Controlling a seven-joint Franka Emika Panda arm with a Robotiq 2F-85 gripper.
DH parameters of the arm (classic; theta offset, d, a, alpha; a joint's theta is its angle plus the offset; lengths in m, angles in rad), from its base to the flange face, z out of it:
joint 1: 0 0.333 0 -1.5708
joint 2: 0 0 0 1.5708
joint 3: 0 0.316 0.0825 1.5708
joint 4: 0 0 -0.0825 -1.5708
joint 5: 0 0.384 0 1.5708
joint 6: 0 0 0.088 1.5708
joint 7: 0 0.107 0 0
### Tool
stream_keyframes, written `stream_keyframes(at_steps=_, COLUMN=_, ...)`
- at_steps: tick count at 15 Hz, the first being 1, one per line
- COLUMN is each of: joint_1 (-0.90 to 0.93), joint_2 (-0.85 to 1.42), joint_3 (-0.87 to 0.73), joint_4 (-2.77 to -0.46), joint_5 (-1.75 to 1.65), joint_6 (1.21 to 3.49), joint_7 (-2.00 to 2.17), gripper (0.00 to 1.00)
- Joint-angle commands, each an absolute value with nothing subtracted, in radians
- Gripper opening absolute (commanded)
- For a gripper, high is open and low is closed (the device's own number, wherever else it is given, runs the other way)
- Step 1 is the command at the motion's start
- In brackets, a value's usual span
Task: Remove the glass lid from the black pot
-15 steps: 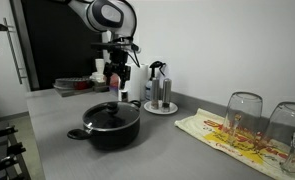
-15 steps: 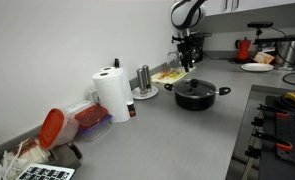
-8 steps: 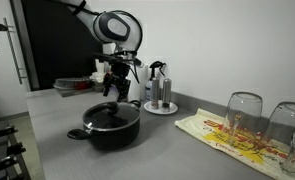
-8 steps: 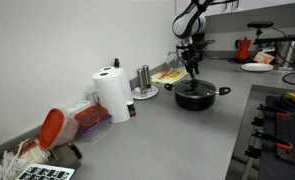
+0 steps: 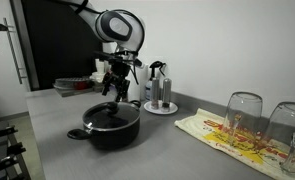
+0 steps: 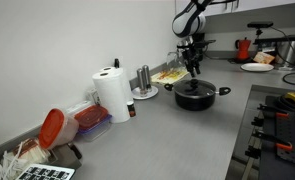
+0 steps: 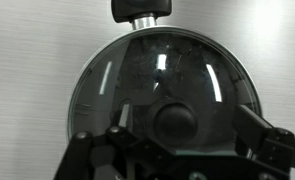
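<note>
Next, my gripper moves down toward the glass lid until its fingers are on either side of the black knob (image 5: 112, 107) (image 7: 174, 120), then closes.
The black pot (image 5: 108, 128) sits on the grey counter with the glass lid (image 5: 111, 115) on it; both also show in an exterior view, the pot (image 6: 195, 97) under its lid (image 6: 195, 87). In the wrist view the glass lid (image 7: 137, 70) fills the frame, its black knob (image 7: 174, 120) at the centre and one pot handle (image 7: 140, 11) at the top. My gripper (image 5: 112, 93) hangs just above the knob, also shown in an exterior view (image 6: 195, 73). Its fingers (image 7: 177, 135) are spread to either side of the knob and do not touch it.
A plate with salt and pepper mills (image 5: 159, 100) stands behind the pot. Two upturned drinking glasses (image 5: 243, 117) stand on a patterned cloth (image 5: 227, 135). A paper towel roll (image 6: 113, 95), a red-lidded container (image 6: 53, 128) and a stove (image 6: 282, 120) are nearby.
Over the last second my gripper came down from a little above the pot to just over the lid's knob. In the last half second it has barely moved.
</note>
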State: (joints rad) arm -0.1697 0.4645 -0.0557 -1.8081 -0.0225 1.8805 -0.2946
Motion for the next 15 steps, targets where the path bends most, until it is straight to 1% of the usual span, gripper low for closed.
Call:
stream_keyframes(at_steps=1, joint_1=-0.158, joint_2=0.513, joint_3=-0.04, joint_4=-1.717, joint_5=-0.017, joint_6=1.823, joint_7=-0.295, gripper=1.0)
stream_keyframes(at_steps=7, joint_1=-0.149, joint_2=0.565, joint_3=-0.038, joint_4=-1.649, joint_5=-0.031, joint_6=1.78, joint_7=-0.287, gripper=1.0)
stream_keyframes(at_steps=15, joint_1=-0.161, joint_2=0.596, joint_3=-0.034, joint_4=-1.632, joint_5=-0.023, joint_6=1.75, joint_7=-0.298, gripper=1.0)
